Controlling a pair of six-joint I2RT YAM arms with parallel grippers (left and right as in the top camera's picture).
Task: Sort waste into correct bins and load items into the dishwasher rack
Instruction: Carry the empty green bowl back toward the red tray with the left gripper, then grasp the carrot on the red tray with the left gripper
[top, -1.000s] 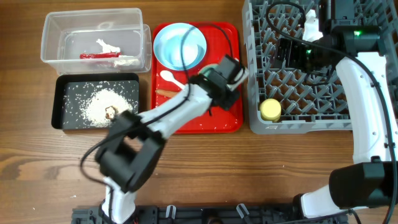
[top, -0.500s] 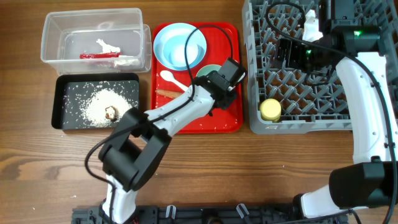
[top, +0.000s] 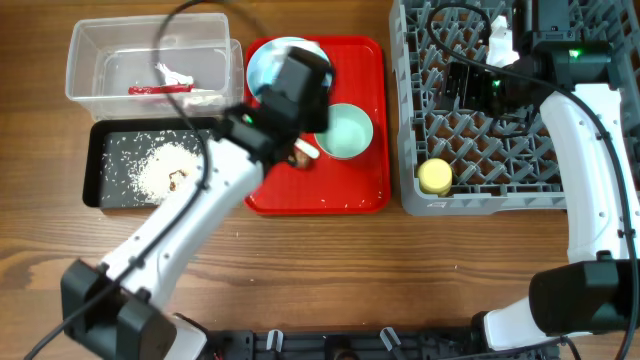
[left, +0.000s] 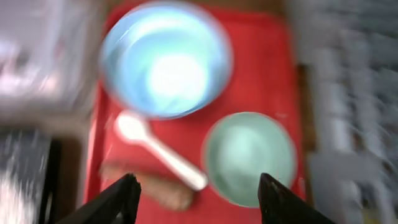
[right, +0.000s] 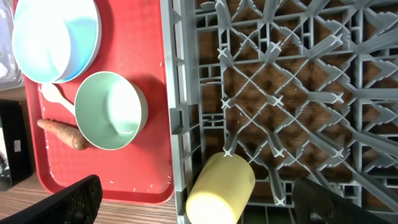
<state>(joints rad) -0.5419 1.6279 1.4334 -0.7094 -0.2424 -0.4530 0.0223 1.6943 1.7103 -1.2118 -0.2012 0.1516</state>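
I need to turn my left gripper's fingers across the orange-brown carrot piece (left: 149, 186) next and lower them to it, because it slants beside the white spoon (left: 159, 153).
In the left wrist view my left gripper (left: 198, 182) hangs open above the red tray, nothing between its fingers. Below it lie the white spoon (left: 159, 153), an orange-brown carrot piece (left: 151, 188), the pale blue bowl (left: 165, 60) and the mint-green bowl (left: 249, 156); blur hides whether a plate lies under the blue bowl. The grey dishwasher rack (top: 500, 150) holds the yellow cup (top: 435, 177) upside down. My right gripper (right: 199, 198) stands open above that cup. The clear tub (top: 90, 45) holds the red wrapper (top: 160, 90) and white scraps (top: 175, 73). The black tray (top: 100, 195) holds rice (top: 160, 165) and a brown lump (top: 178, 180).
The red tray (top: 330, 195) lies between the two bins and the rack, with a few rice grains on its front part. Bare wooden table (top: 400, 270) stretches along the front. My left arm crosses over the black tray's right corner.
My left arm has swung from the tray's right side to above its back left, uncovering the mint-green bowl. Its jaws have opened. The right arm has not moved.
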